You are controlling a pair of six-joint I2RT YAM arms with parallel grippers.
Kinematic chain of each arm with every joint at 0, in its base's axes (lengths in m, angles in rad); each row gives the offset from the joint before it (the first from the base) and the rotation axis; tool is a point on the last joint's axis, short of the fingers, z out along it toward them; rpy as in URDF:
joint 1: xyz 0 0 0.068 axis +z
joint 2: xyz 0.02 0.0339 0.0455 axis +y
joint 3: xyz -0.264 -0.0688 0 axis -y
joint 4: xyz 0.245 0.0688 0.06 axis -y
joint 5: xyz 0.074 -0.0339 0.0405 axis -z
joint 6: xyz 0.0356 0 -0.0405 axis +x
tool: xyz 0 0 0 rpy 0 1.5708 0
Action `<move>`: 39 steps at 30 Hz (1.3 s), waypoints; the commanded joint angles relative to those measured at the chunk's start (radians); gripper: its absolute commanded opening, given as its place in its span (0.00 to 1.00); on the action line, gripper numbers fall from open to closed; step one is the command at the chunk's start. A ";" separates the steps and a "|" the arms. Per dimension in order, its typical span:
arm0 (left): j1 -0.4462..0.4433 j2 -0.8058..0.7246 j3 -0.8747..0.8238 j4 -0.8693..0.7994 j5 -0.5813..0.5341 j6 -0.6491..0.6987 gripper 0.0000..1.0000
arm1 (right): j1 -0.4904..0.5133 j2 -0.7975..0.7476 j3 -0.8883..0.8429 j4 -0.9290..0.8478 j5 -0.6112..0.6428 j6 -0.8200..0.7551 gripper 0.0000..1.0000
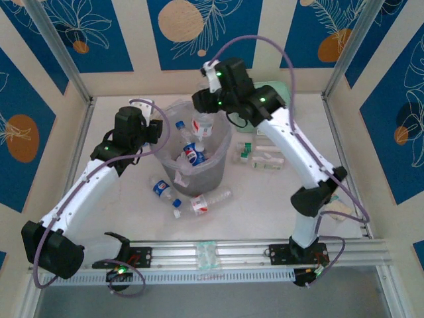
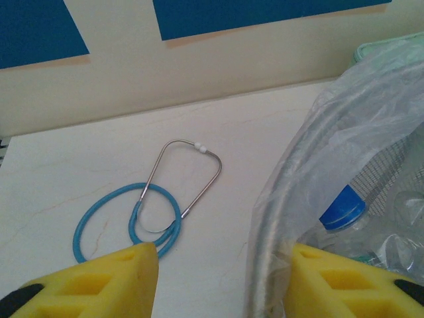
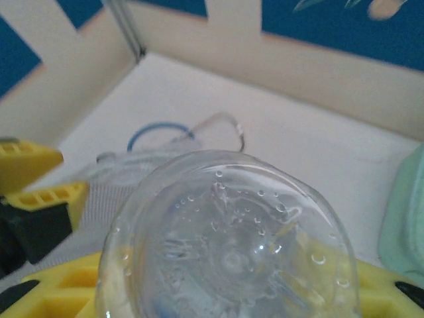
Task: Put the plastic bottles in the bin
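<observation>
My right gripper has the bottle hanging by the bin's far rim, so it will move toward my base and down over the bin's open middle to release it.
The bin (image 1: pixel 173 173), a grey-white bucket lined with a clear bag, stands mid-table with several plastic bottles (image 1: pixel 193 155) inside. My right gripper (image 1: pixel 203 108) hangs over its far rim, shut on a clear plastic bottle (image 1: pixel 201 126) that hangs cap-down; the wrist view looks at this bottle's base (image 3: pixel 228 245) between the yellow fingers (image 3: pixel 53 291). My left gripper (image 1: pixel 159 131) is open at the bin's left rim (image 2: pixel 278 245), one finger (image 2: pixel 99 281) outside and the other (image 2: pixel 344 281) inside near a blue-capped bottle (image 2: pixel 341 213). Two more bottles (image 1: pixel 162 189) (image 1: pixel 204 203) lie in front of the bin.
A blue stethoscope (image 2: pixel 149 212) lies on the table behind the left gripper. A mint green case (image 1: pixel 277 89) sits at the back right. Small green-and-white boxes (image 1: pixel 260 156) lie right of the bin. Walls close off three sides.
</observation>
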 commanded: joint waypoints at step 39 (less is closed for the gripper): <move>0.003 -0.014 -0.023 -0.028 -0.014 0.003 0.50 | 0.080 0.001 -0.030 -0.170 -0.118 0.035 0.80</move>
